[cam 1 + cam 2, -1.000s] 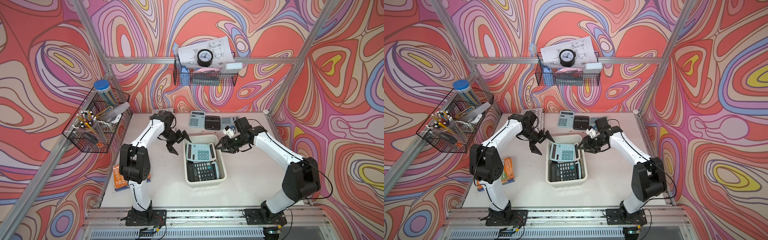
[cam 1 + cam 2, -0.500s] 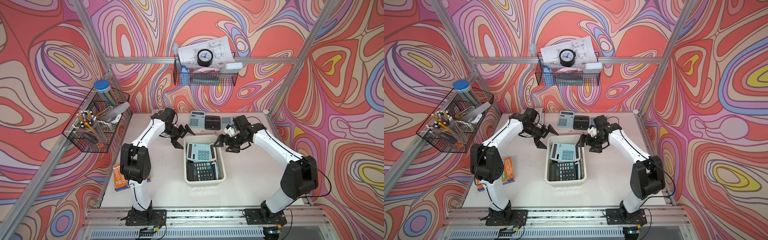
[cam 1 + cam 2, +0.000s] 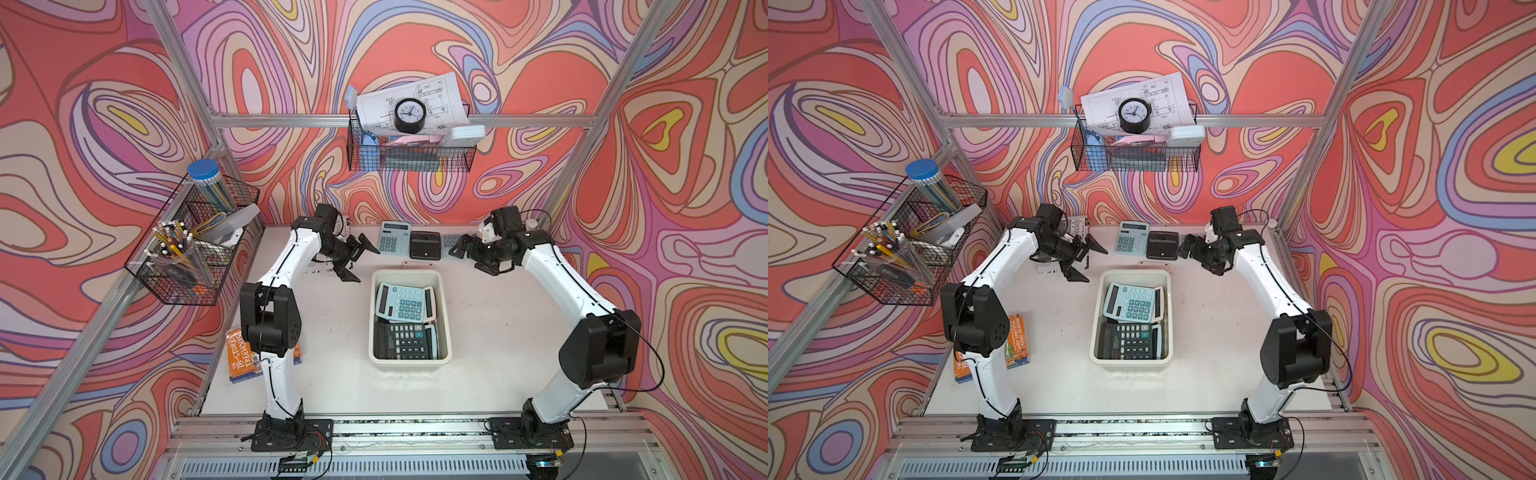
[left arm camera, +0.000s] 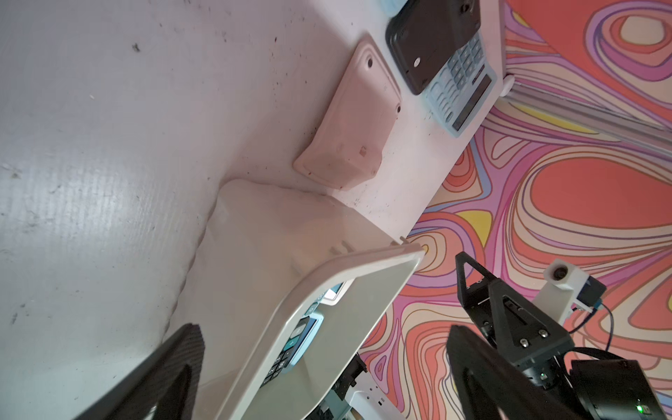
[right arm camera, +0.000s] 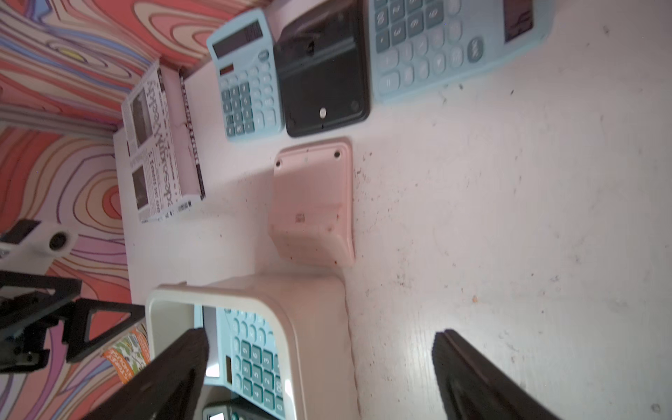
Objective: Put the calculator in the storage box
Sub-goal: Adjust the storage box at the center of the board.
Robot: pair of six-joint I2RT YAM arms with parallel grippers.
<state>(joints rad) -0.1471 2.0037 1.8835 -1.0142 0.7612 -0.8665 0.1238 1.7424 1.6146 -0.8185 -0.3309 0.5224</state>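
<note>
My right gripper moves outward and down onto the screen end (image 5: 526,19) of the light blue calculator next, since the black calculator crowds its other end.
The cream-white storage box (image 3: 409,275) (image 3: 1130,274) stands mid-table and holds a light blue calculator (image 3: 401,301) leaning over a black calculator (image 3: 401,341). Just behind it, a pale pink calculator (image 5: 312,203) (image 4: 352,120) lies face down. Along the back edge lie a light blue calculator (image 3: 394,237), a face-down black one (image 3: 424,245) and another light blue one (image 5: 447,47). My left gripper (image 3: 358,261) (image 4: 327,363) hovers open off the box's back left corner. My right gripper (image 3: 471,257) (image 5: 323,367) hovers open off the back right corner. Both are empty.
A newspaper (image 5: 160,145) lies at the back left under my left arm. An orange book (image 3: 241,357) sits by the left arm's base. Black wire baskets hang on the left wall (image 3: 187,249) and the back wall (image 3: 409,156).
My right gripper has opened wide and drawn back from the box's rim toward the rear. My left gripper has swung backward and up. The light blue calculator stays in the box.
</note>
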